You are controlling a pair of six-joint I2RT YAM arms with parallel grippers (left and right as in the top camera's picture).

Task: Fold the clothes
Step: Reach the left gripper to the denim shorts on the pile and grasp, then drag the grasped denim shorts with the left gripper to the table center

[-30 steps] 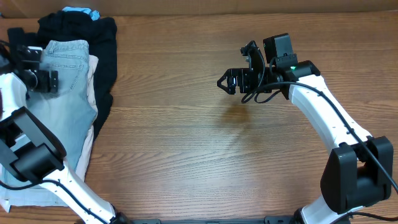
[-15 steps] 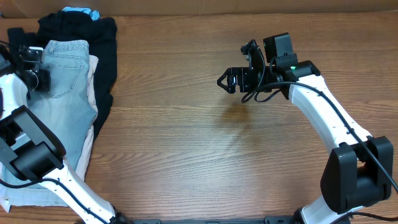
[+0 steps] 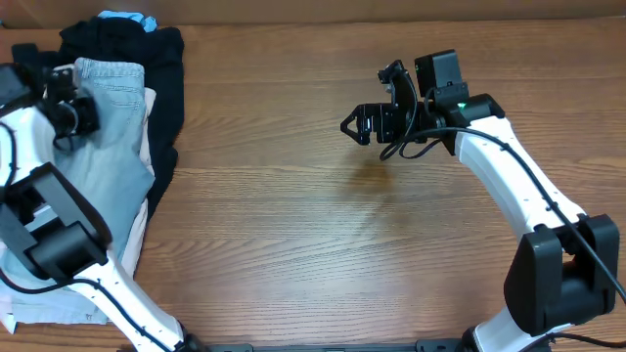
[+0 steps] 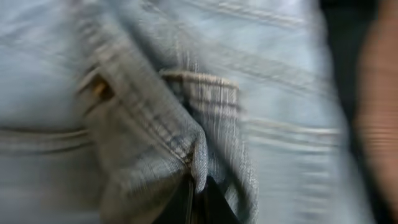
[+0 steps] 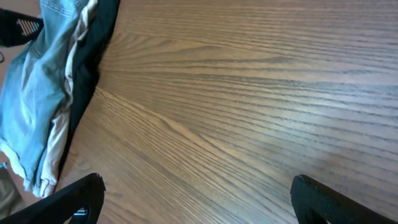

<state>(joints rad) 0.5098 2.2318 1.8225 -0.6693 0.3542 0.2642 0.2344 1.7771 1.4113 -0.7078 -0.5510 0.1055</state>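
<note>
The denim goes up, across to the table's clear middle and down next. My left gripper releases the fold there, since bare wood lies open beside the pile.
The clothes, light blue denim shorts (image 3: 110,156), lie on top of a pile at the table's left edge, waistband towards the back. My left gripper (image 3: 74,110) is shut on a pinched fold of the denim near the waistband; in the left wrist view the shorts (image 4: 249,93) fill the frame and a ridge of cloth rises from between my left gripper (image 4: 196,202). My right gripper (image 3: 364,124) hangs open over bare wood near the table's middle, far from the shorts (image 5: 31,93), with nothing between the fingers of my right gripper (image 5: 199,199).
A black garment (image 3: 168,59) and beige shorts (image 3: 137,230) lie under the denim. A bright blue item (image 3: 127,18) pokes out at the back. White cloth (image 3: 39,305) lies at the front left. The wooden table (image 3: 323,235) stretches to the right.
My left gripper has gone from open to shut on the denim and shifted a little right and back, bunching the waistband. The right arm has stayed still.
</note>
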